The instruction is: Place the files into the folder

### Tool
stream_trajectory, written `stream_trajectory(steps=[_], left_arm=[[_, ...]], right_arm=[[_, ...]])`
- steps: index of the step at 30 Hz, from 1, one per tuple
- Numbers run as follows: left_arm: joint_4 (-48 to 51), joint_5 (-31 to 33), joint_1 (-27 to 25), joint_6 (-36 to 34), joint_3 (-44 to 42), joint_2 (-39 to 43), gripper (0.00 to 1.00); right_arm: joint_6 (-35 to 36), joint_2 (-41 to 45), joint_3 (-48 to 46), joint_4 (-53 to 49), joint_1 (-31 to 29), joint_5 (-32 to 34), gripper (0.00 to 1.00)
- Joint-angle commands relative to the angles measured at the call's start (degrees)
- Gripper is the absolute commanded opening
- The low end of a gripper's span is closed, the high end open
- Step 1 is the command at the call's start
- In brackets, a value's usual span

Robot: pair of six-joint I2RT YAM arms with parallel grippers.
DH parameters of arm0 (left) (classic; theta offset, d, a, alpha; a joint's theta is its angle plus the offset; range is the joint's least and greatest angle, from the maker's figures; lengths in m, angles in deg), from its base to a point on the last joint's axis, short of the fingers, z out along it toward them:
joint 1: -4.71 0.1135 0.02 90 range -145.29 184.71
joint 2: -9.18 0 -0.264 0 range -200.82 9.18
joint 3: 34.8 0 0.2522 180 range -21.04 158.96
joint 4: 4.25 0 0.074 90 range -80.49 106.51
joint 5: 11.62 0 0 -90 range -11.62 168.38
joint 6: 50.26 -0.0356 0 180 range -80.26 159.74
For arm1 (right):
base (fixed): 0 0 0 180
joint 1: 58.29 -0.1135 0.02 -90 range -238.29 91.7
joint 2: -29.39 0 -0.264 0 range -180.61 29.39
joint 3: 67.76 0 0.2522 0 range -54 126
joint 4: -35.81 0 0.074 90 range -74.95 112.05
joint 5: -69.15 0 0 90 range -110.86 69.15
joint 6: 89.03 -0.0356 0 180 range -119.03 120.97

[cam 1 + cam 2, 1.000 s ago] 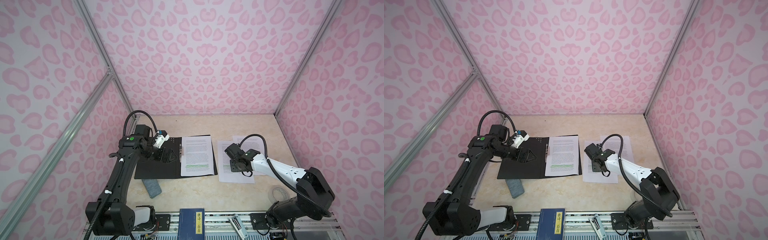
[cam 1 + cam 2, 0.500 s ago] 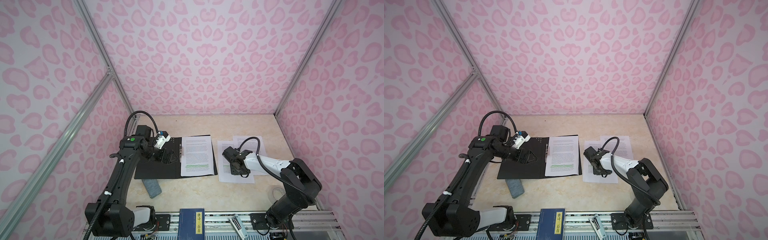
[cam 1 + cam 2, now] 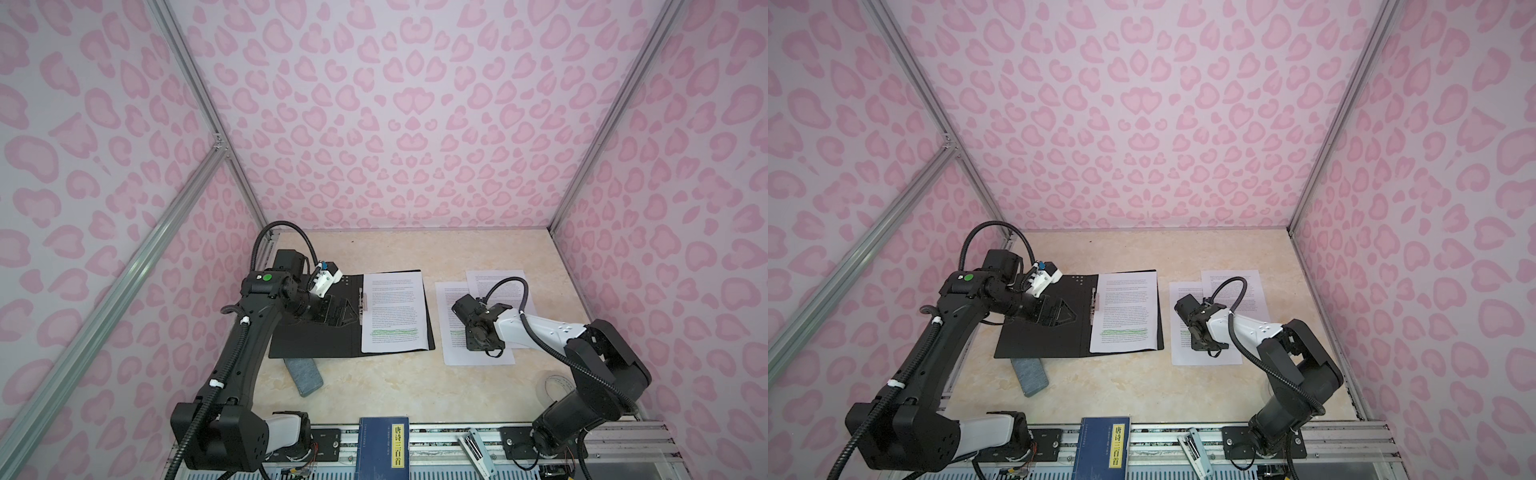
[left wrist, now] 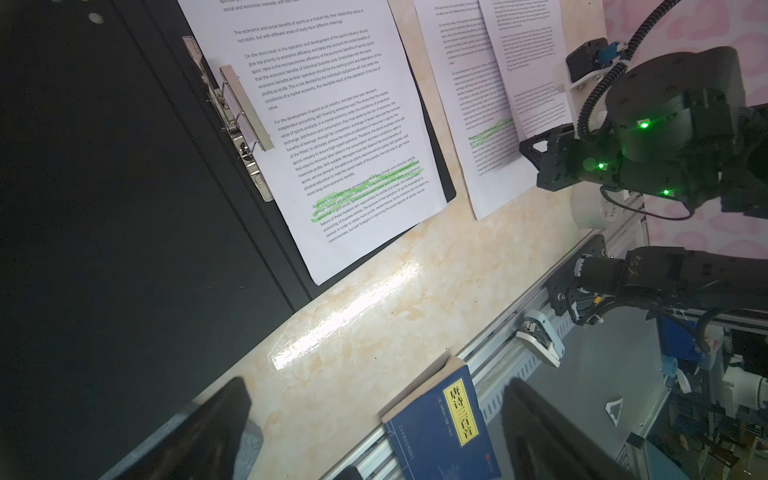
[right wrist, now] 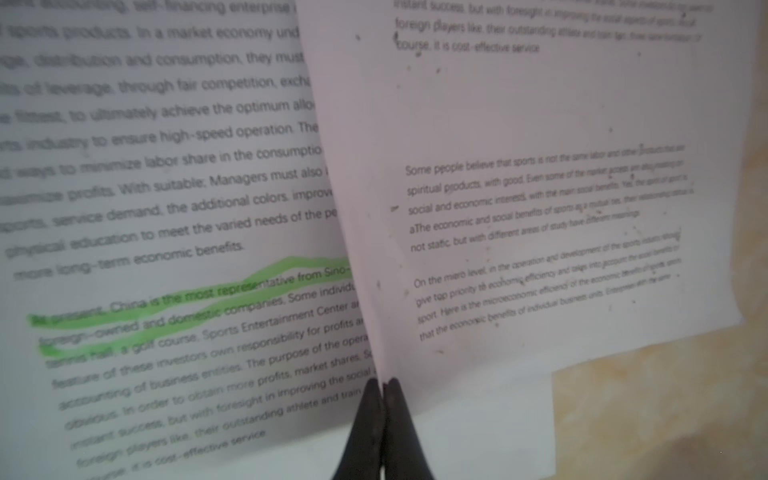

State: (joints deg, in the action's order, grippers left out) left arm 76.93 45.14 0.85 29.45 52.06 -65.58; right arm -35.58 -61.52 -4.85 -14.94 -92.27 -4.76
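One file already lies in the open folder (image 3: 307,345). My right gripper raises the upper sheet next, carries it over that file (image 3: 393,316) and releases it.
The folder (image 3: 307,345) (image 3: 1038,340) lies open on the table, black inside, with its metal clip (image 4: 241,124) at the spine. One of the files (image 3: 395,311) (image 4: 332,124) rests on its right half. Two more sheets overlap on the table to the right. My right gripper (image 3: 482,343) (image 3: 1204,343) (image 5: 383,384) is shut on the edge of the upper sheet (image 5: 519,124), which lifts off the green-highlighted sheet (image 5: 166,166) beneath. My left gripper (image 3: 332,311) (image 4: 374,419) hovers open and empty over the folder's left half.
A dark blue book (image 3: 384,446) with a yellow label sits at the front rail. A grey pad (image 3: 305,376) lies at the folder's front edge. A tape roll (image 3: 555,388) and a stapler (image 3: 476,451) are at the front right. Pink walls enclose the table.
My right gripper has closed onto the upper sheet's edge, and the right arm's elbow has shifted inward to the left. The left arm has not moved.
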Motion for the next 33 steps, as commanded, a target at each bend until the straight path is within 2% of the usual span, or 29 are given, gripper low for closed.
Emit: stream_trajectory(steps=[1,7,12,17,21,26,28,33], left_arm=[[0.3,-1.2,-0.3,1.1,1.3,-0.8,0.98],[0.0,-3.1,-0.8,2.8,3.6,-2.9,0.98],[-1.9,-8.0,-1.5,5.7,7.1,-5.3,0.98],[-5.2,-11.8,-2.4,10.3,9.5,-8.3,0.98],[-8.7,-12.5,-3.2,14.5,9.6,-10.7,0.98],[-9.1,-16.9,-3.3,14.9,9.2,-14.4,0.98],[-9.3,-16.7,-3.4,14.9,9.4,-15.8,0.98],[-9.3,-10.0,-3.3,14.5,10.1,-17.4,0.97]], right_arm=[[1.8,1.6,0.4,0.0,0.0,0.2,0.01],[4.4,6.6,2.3,-0.9,-0.4,-1.3,0.0],[6.8,8.6,8.7,-4.2,-4.7,-2.7,0.0],[7.6,7.1,17.1,-7.1,-11.0,-5.0,0.0],[6.8,4.6,21.4,-5.1,-15.7,-9.6,0.0],[6.2,-0.1,25.4,-1.6,-20.6,-14.8,0.0],[6.4,-2.0,27.0,-0.8,-22.5,-15.2,0.0],[6.6,-6.5,30.6,1.0,-25.2,-16.7,0.0]])
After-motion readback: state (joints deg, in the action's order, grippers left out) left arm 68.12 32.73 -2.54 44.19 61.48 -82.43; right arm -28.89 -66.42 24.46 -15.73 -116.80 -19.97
